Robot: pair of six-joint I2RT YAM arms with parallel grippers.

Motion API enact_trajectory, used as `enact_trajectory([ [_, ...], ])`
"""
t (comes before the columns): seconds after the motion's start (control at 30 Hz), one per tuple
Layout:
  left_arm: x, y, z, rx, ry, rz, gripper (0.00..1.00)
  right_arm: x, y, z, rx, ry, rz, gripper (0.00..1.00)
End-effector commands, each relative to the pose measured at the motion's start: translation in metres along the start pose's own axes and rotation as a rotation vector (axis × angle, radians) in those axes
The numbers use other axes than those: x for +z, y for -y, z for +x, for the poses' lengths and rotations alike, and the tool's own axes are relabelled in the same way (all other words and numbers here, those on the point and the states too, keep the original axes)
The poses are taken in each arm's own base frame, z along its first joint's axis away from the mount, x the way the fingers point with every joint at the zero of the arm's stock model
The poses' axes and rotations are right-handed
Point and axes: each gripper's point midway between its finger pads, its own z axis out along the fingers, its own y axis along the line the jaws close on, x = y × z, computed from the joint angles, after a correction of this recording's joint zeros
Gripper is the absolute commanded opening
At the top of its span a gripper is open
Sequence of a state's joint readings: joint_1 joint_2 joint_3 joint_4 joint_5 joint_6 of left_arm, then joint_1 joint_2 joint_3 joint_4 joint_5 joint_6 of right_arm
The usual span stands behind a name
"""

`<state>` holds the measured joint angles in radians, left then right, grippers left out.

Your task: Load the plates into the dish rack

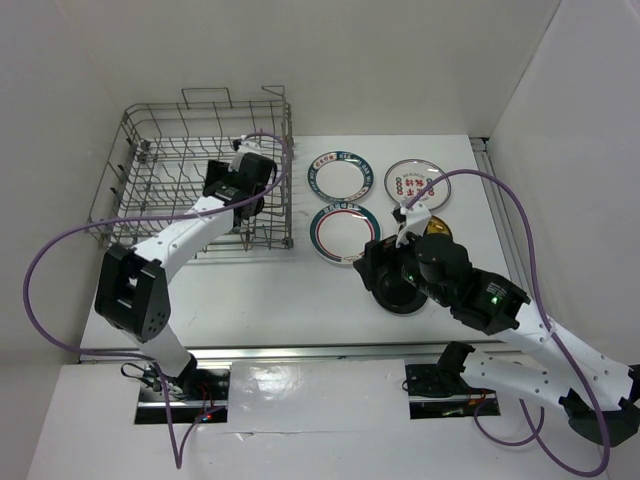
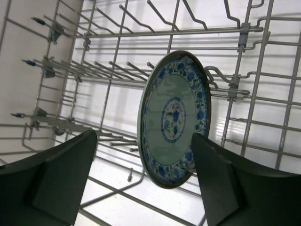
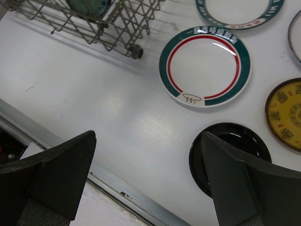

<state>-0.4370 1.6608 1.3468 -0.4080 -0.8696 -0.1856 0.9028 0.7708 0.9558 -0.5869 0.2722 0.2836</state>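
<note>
My right gripper turns and moves down and back, to the right in the top view, onto the black plate's near rim (image 1: 408, 311) (image 3: 202, 188) next, as that side faces bare table.
The pale teal patterned plate (image 2: 173, 117) stands on edge between tines inside the dish rack (image 1: 160, 170). My left gripper (image 2: 143, 188) is open inside the rack, its fingers on either side of the plate's lower edge, not clamped. My right gripper (image 3: 148, 183) is open above the table, with the black plate (image 3: 230, 150) lying flat by its right finger. Two green-rimmed plates (image 1: 338, 178) (image 1: 345, 235), the white plate with red marks (image 1: 418, 183) and the yellow plate (image 3: 287, 115) lie flat on the table.
The rack's near right corner (image 3: 131, 47) is close to the green-rimmed plates. A metal strip (image 3: 117, 188) runs along the table's near edge below my right gripper. White walls enclose the table at the back and right.
</note>
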Motion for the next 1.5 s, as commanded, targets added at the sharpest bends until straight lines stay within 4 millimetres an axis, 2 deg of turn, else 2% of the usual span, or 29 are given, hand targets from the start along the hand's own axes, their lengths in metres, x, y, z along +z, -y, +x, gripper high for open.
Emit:
enact_trajectory([
  [0.0, -0.027, -0.019, -0.037, -0.109, 0.087, 0.003, 1.0, 0.002, 0.015, -0.019, 0.059, 0.074, 0.11, 0.99],
  [0.03, -0.033, -0.023, -0.039, -0.116, 0.084, 0.014, 1.0, 0.002, 0.022, -0.018, 0.067, 0.073, 0.147, 0.99],
  [0.07, -0.049, -0.032, -0.055, -0.149, 0.12, 0.027, 1.0, 0.004, 0.036, -0.013, 0.095, 0.076, 0.233, 0.99],
  [0.13, -0.065, -0.042, -0.067, -0.221, 0.143, 0.068, 1.0, 0.0, 0.049, -0.007, 0.126, 0.069, 0.308, 0.99],
  [0.17, -0.083, -0.051, -0.074, -0.248, 0.167, 0.1, 1.0, -0.002, 0.058, 0.003, 0.12, 0.037, 0.349, 0.99],
  [0.2, -0.097, -0.052, -0.083, -0.284, 0.189, 0.151, 1.0, -0.004, 0.065, 0.005, 0.141, 0.042, 0.394, 0.99],
  [0.23, -0.106, -0.057, -0.088, -0.3, 0.205, 0.179, 1.0, -0.006, 0.077, 0.02, 0.134, 0.008, 0.44, 0.99],
  [0.27, -0.122, -0.053, -0.092, -0.299, 0.226, 0.23, 1.0, -0.014, 0.087, 0.017, 0.151, 0.027, 0.473, 0.99],
  [0.3, -0.141, -0.064, -0.101, -0.343, 0.263, 0.272, 1.0, -0.019, 0.095, 0.02, 0.18, 0.042, 0.521, 0.99],
  [0.37, -0.169, -0.059, -0.108, -0.359, 0.29, 0.386, 1.0, -0.025, 0.095, 0.016, 0.204, 0.071, 0.51, 0.99],
  [0.4, -0.178, -0.064, -0.108, -0.37, 0.292, 0.419, 1.0, -0.027, 0.095, 0.017, 0.227, 0.067, 0.515, 0.99],
  [0.43, -0.205, -0.067, -0.113, -0.407, 0.323, 0.528, 1.0, -0.023, 0.09, 0.021, 0.277, 0.056, 0.502, 0.99],
  [0.5, -0.23, -0.071, -0.112, -0.437, 0.353, 0.641, 1.0, -0.01, 0.081, 0.032, 0.324, 0.027, 0.468, 0.99],
  [0.53, -0.246, -0.063, -0.11, -0.449, 0.36, 0.748, 1.0, 0.001, 0.077, 0.054, 0.385, -0.01, 0.452, 0.99],
  [0.57, -0.267, -0.078, -0.108, -0.472, 0.412, 0.812, 1.0, 0.009, 0.075, 0.06, 0.434, -0.001, 0.455, 0.99],
  [0.6, -0.278, -0.079, -0.105, -0.482, 0.427, 0.862, 1.0, 0.015, 0.078, 0.071, 0.48, -0.005, 0.475, 0.99],
  [0.63, -0.291, -0.082, -0.095, -0.493, 0.446, 0.927, 1.0, 0.023, 0.082, 0.094, 0.545, -0.029, 0.509, 0.99],
  [0.73, -0.291, -0.077, -0.075, -0.475, 0.434, 0.96, 1.0, 0.024, 0.098, 0.115, 0.669, -0.005, 0.605, 0.99],
  [0.8, -0.288, -0.077, -0.064, -0.456, 0.424, 0.954, 1.0, 0.014, 0.112, 0.135, 0.715, -0.019, 0.707, 0.99],
  [0.93, -0.275, -0.065, -0.043, -0.409, 0.388, 0.943, 1.0, -0.004, 0.127, 0.135, 0.89, 0.137, 0.752, 0.97],
  [1.03, -0.282, -0.062, -0.045, -0.407, 0.404, 0.987, 1.0, -0.011, 0.135, 0.14, 0.907, 0.172, 0.778, 0.95],
  [1.1, -0.285, -0.06, -0.044, -0.4, 0.403, 1.006, 1.0, -0.01, 0.137, 0.147, 0.927, 0.164, 0.806, 0.95],
  [1.3, -0.289, -0.056, -0.043, -0.39, 0.401, 1.038, 1.0, -0.01, 0.15, 0.195, 0.976, 0.114, 0.942, 0.95],
  [1.4, -0.291, -0.059, -0.043, -0.395, 0.411, 1.04, 1.0, -0.008, 0.153, 0.206, 1.003, 0.121, 0.967, 0.94],
  [1.47, -0.291, -0.059, -0.043, -0.395, 0.411, 1.04, 1.0, -0.003, 0.152, 0.205, 1.006, 0.123, 0.964, 0.94],
])
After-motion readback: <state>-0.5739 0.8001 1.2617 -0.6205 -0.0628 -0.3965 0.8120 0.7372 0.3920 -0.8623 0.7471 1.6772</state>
